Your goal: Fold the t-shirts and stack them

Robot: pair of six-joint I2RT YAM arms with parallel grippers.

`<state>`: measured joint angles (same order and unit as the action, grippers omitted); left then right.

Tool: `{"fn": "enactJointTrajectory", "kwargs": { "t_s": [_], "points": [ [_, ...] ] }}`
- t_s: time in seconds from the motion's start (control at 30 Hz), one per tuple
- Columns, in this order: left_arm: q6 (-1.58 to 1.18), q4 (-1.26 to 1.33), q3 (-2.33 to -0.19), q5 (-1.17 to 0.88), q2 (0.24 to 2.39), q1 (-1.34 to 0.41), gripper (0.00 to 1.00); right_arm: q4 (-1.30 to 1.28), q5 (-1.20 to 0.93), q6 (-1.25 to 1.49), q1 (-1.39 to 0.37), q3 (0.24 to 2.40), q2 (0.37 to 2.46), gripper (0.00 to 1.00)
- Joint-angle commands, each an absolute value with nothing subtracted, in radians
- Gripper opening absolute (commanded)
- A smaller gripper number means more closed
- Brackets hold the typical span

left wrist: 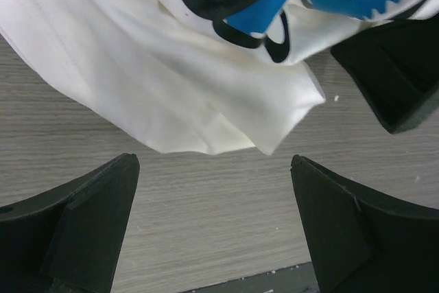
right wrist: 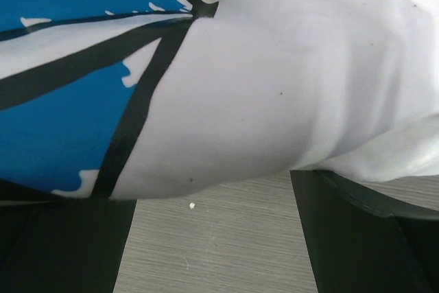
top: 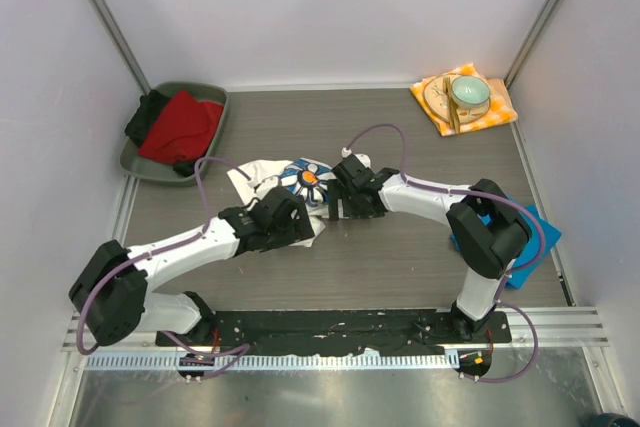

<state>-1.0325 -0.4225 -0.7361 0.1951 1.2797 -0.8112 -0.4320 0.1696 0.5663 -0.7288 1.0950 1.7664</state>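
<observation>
The shirt's white near corner point(top: 312, 235) point(left wrist: 255, 140) lies just beyond my open fingers, so my left gripper eases down and toward it next and closes on the corner's edge.
The white t-shirt with the blue daisy print point(top: 290, 179) lies crumpled in the middle of the table. My left gripper point(top: 308, 229) is open at its near edge. In the left wrist view the gripper point(left wrist: 212, 200) is empty, and a white corner of the shirt point(left wrist: 206, 101) lies just ahead of the fingers. My right gripper point(top: 338, 207) is open at the shirt's right edge. In the right wrist view point(right wrist: 212, 238) the shirt's hem point(right wrist: 260, 114) drapes over the fingertips. The plain blue t-shirt point(top: 541, 229) lies at the right, partly under my right arm.
A grey tray point(top: 212, 137) with red and black cloth stands at the back left. An orange checked napkin point(top: 500, 107) with a plate, a bowl and chopsticks lies at the back right. The right gripper's finger point(left wrist: 398, 80) shows in the left wrist view.
</observation>
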Motion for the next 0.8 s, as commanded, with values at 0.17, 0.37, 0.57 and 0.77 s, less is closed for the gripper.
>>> {"fn": "enactJointTrajectory", "kwargs": {
  "t_s": [0.17,0.37,0.57,0.77],
  "points": [
    [-1.003,-0.373,-0.779,0.377,1.403,-0.816,0.93,-0.448,0.239,0.531,-0.713,1.158,1.763,0.94],
    [-0.973,-0.342,-0.844,0.4,1.505,-0.818,0.81,-0.449,0.259,0.52,-0.71,1.151,1.759,0.93],
    [-0.965,-0.301,-0.868,0.382,1.58,-0.818,0.38,-0.443,0.284,0.505,-0.684,1.147,1.787,0.83],
    [-0.957,-0.304,-0.87,0.385,1.594,-0.818,0.1,-0.414,0.288,0.491,-0.672,1.158,1.833,0.72]
  ]
}}
